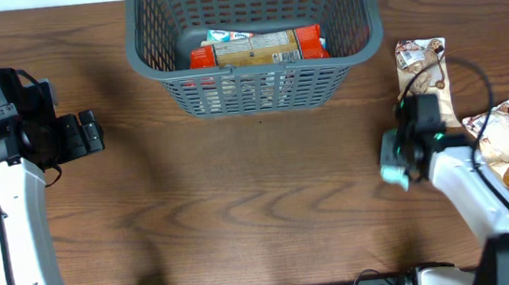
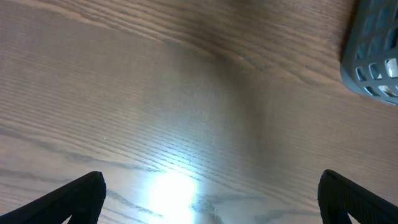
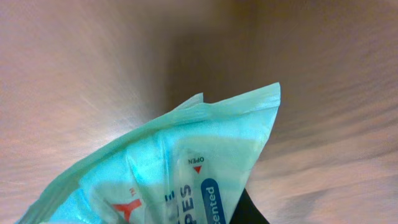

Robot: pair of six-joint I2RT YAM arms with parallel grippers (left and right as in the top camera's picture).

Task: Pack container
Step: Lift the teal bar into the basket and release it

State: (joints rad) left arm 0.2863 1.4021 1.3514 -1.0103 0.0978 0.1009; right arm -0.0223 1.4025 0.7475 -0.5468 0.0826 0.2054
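Note:
My right gripper holds the wipes and should next raise them outward over the container's rim, lower onto the orange packet (image 1: 269, 49) and release them. The packet is within the container's sides, outward of my gripper.
The dark grey slotted container (image 1: 258, 86) stands at the table's far middle, with an orange packet (image 1: 269, 49) and a white-blue packet (image 1: 227, 36) inside. Its corner shows in the left wrist view (image 2: 373, 68). My right gripper (image 1: 397, 168) is at the right of the table, shut on a teal wipes packet (image 3: 180, 180) held above the wood. My left gripper (image 1: 93, 135) is open and empty at the far left; its fingertips (image 2: 211, 199) spread over bare table.
Two brown-and-white snack packets lie at the right: one (image 1: 423, 65) near the container's right side, another (image 1: 503, 147) by the right edge. The wooden table top (image 1: 261, 207) stretches between the arms.

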